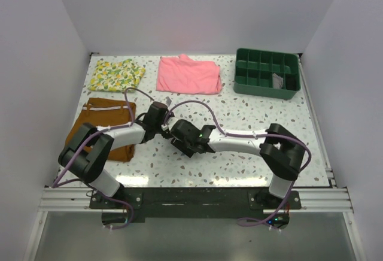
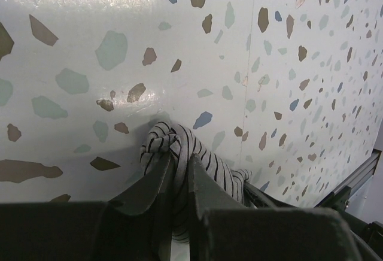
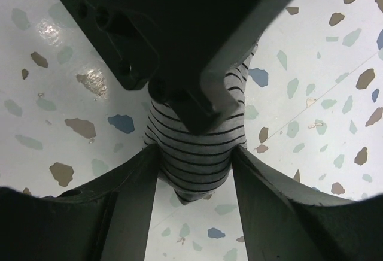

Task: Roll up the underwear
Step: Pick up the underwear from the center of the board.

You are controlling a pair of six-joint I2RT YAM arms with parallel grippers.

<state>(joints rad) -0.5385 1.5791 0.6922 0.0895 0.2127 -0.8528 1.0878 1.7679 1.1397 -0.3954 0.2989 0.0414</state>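
Note:
The robot's right gripper should next ease a little toward the left gripper and close across the roll's loose end [image 3: 196,164], because its open fingers are already on both sides of the striped fabric there.
The underwear [image 2: 160,143] is a bunched roll of grey fabric with fine dark stripes, on the speckled table between my two grippers. My left gripper [image 2: 178,160] is shut on it, with fabric pinched between the narrow jaws. In the right wrist view the striped roll [image 3: 197,147] fills the gap between my right gripper's [image 3: 195,154] fingers, which touch it on both sides; the left gripper's dark body hangs over it. In the top view the left gripper [image 1: 163,123] and the right gripper [image 1: 181,136] meet at mid-table and hide nearly all of the underwear.
Rust-brown shorts [image 1: 100,128] lie at the left, partly under my left arm. A yellow floral cloth [image 1: 116,73] and a pink folded garment [image 1: 188,74] lie at the back. A green compartment tray [image 1: 266,72] stands at the back right.

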